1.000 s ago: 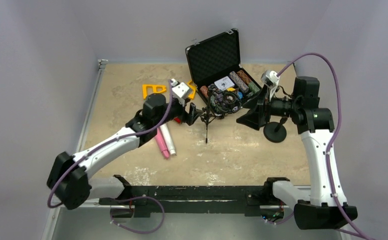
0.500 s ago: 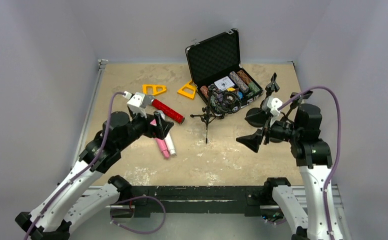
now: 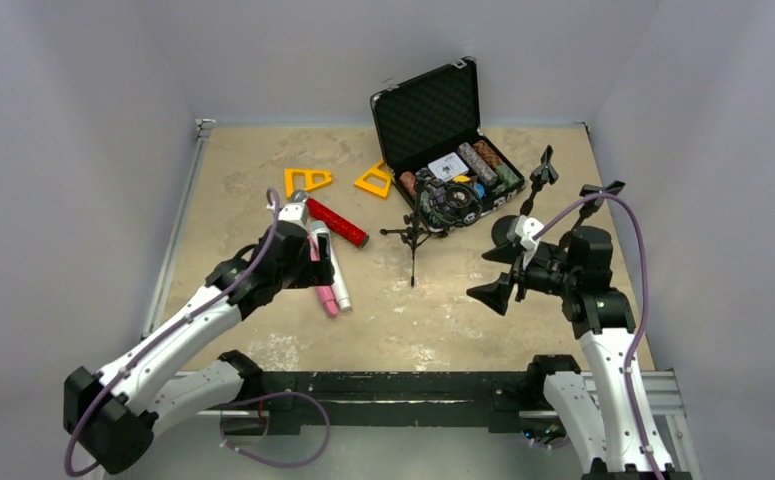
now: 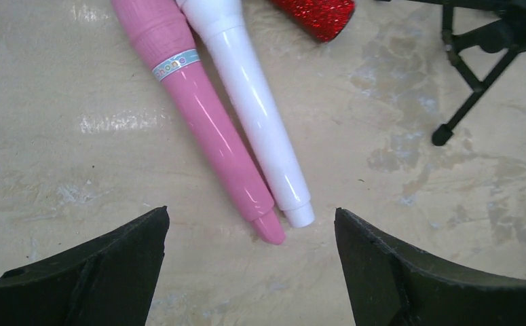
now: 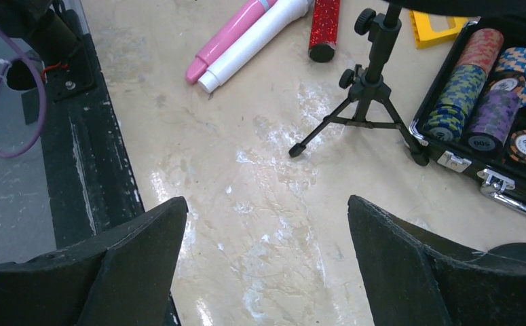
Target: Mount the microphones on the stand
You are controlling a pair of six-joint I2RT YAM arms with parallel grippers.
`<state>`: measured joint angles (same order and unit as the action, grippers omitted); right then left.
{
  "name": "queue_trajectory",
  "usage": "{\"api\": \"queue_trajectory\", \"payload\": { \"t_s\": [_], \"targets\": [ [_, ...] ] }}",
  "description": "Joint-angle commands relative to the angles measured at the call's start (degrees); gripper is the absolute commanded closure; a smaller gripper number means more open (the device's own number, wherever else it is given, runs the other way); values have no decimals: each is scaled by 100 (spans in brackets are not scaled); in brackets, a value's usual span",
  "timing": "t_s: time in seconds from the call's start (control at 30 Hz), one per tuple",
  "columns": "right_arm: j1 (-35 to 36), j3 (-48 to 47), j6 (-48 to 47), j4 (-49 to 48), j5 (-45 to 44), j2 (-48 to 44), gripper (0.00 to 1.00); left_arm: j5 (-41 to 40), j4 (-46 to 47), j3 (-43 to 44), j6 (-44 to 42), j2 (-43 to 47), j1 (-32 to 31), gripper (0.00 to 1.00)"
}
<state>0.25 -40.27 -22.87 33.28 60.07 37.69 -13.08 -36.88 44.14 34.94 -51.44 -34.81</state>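
The microphone at the red handle's far end [image 3: 316,209] lies beyond my open fingers. My left gripper will next move outward past the pink and white microphones and down onto the red handle.
The pink microphone [image 3: 321,288] and the white microphone [image 3: 337,280] lie side by side on the table. The glittery red microphone [image 3: 338,222] lies just beyond them. The black tripod stand [image 3: 415,238] stands at mid-table. My left gripper [image 3: 308,262] is open and empty above the pink and white ones. In the left wrist view the pink microphone [image 4: 205,129] and the white one [image 4: 256,115] have their lower ends between my open fingertips [image 4: 250,212]. My right gripper [image 3: 491,272] is open and empty to the right of the tripod. It hovers over bare table in the right wrist view [image 5: 267,200].
An open black case [image 3: 433,115] with poker chips stands behind the tripod. Two yellow triangles [image 3: 306,180] lie at the back left. A second black stand with a round base [image 3: 508,230] and clip arms is at the right. The black base rail [image 3: 383,385] runs along the near edge.
My left gripper has pulled back from beside the tripod and now hangs over the pink and white microphones. My right gripper has drawn back from the case toward the near edge.
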Motion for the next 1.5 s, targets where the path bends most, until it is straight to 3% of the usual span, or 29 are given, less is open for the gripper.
{"api": "queue_trajectory", "payload": {
  "t_s": [0.0, 0.23, 0.43, 0.63, 0.77, 0.93, 1.2, 1.47],
  "targets": [
    [-7, 113, -413, -351, 246, 5, 8, -131, 448, 206, 110, -801, 297, 4],
    [-11, 127, -370, -366, 184, 8, 8, 472, 984, 477, 74, -1856, 810, 4],
    [-7, 66, -342, -342, 206, -22, 8, 678, 1079, 342, 61, -2130, 989, 5],
    [-6, 31, -322, -322, 254, -26, 8, 928, 775, 1535, -178, -2544, 1236, 5],
    [-7, 41, -322, -322, 212, -64, 8, 847, 306, 2699, 155, -3388, 1427, 12],
    [-7, 54, -307, -331, 208, -55, 8, 616, -164, 3631, 770, -4268, 1628, 11],
    [-8, 59, -310, -339, 85, -16, 8, -22, -681, 4118, 1704, -5135, 1765, 13],
    [-204, 70, -307, -331, 56, 20, 7, 94, -869, 4455, 2138, -5852, 1907, 19]
  ]
}}
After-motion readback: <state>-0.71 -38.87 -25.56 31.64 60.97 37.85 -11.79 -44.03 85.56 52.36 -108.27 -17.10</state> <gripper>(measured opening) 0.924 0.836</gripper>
